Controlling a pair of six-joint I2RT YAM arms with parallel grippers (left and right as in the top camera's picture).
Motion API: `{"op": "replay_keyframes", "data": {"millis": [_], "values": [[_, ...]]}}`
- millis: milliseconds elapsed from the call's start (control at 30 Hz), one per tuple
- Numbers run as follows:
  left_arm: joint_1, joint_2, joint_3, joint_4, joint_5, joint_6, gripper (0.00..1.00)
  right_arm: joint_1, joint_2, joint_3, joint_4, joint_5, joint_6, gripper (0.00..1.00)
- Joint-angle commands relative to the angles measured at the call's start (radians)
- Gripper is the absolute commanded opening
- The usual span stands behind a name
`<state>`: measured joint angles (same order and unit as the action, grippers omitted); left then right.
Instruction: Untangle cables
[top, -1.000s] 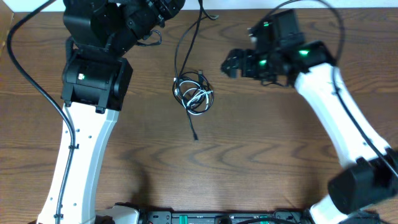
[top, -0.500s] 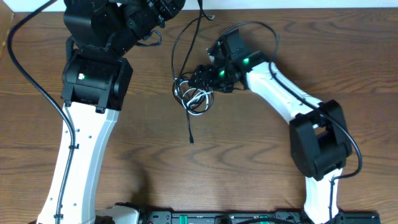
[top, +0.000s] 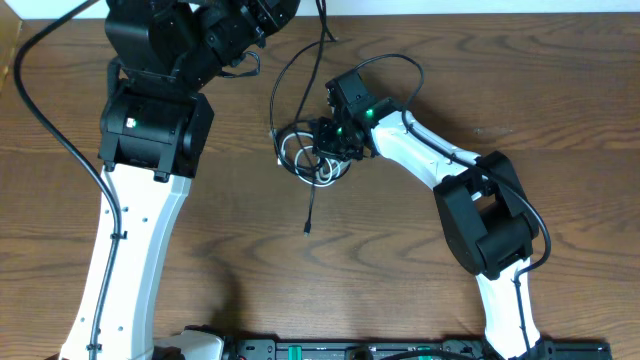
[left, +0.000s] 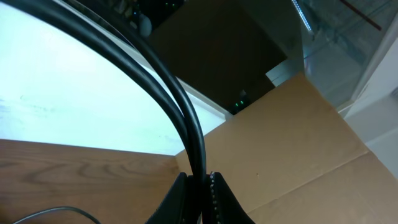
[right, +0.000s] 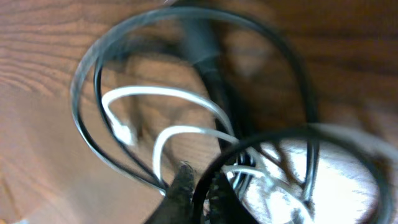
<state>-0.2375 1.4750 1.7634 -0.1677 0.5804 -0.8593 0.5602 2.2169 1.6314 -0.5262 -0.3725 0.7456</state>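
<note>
I should draw the knot (top: 308, 155) with my right gripper to the right in the overhead view, then open, since black cable connects the knot to my left gripper.
The cables lie bunched in a small knot (top: 308, 155) at mid-table, with black loops wound round a white cable (right: 161, 134). One black cable (top: 285, 75) arcs from the knot up to the far edge, where my left gripper (left: 200, 186) is shut on a black cable (left: 186, 118) and holds it up. A black tail runs down from the knot to a plug (top: 308, 228). My right gripper (top: 326, 140) sits on the knot's right side. In the right wrist view the right gripper (right: 202, 186) is shut on a black loop (right: 261, 140) of the knot.
A brown cardboard box (left: 298, 137) stands at the table's left end, at the back, and a white panel is beyond the table's far edge. The left arm (top: 150, 130) fills the table's left side. The right arm (top: 480, 210) reaches in from the front right across the wood table (top: 400, 280).
My right arm swung in from the right onto the knot and its jaws went from open to shut on a black loop. The knot shifted slightly. The left arm stayed put.
</note>
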Motion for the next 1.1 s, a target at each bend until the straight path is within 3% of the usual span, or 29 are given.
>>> {"op": "replay_keyframes", "data": {"millis": [0,167,267,467,733,1067], "values": [[0.003,-0.006,0.021,0.0,0.01,0.018,0.07,-0.018,-0.004,-0.004,-0.018,0.049,-0.025,0.01],[0.011,-0.006,0.021,-0.015,0.01,0.037,0.07,-0.091,-0.093,-0.003,-0.089,0.075,-0.03,0.01],[0.027,-0.007,0.021,-0.013,0.01,0.026,0.07,-0.143,-0.2,-0.003,-0.156,0.188,-0.056,0.01],[0.071,-0.027,0.021,0.176,0.014,-0.151,0.08,-0.195,-0.373,-0.003,-0.27,0.497,-0.098,0.02],[0.077,-0.04,0.021,0.576,0.0,-0.336,0.07,-0.209,-0.37,-0.03,-0.357,0.502,-0.121,0.01],[0.124,-0.041,0.021,0.619,-0.087,-0.34,0.07,-0.23,-0.359,-0.115,-0.395,0.541,-0.035,0.02]]}}
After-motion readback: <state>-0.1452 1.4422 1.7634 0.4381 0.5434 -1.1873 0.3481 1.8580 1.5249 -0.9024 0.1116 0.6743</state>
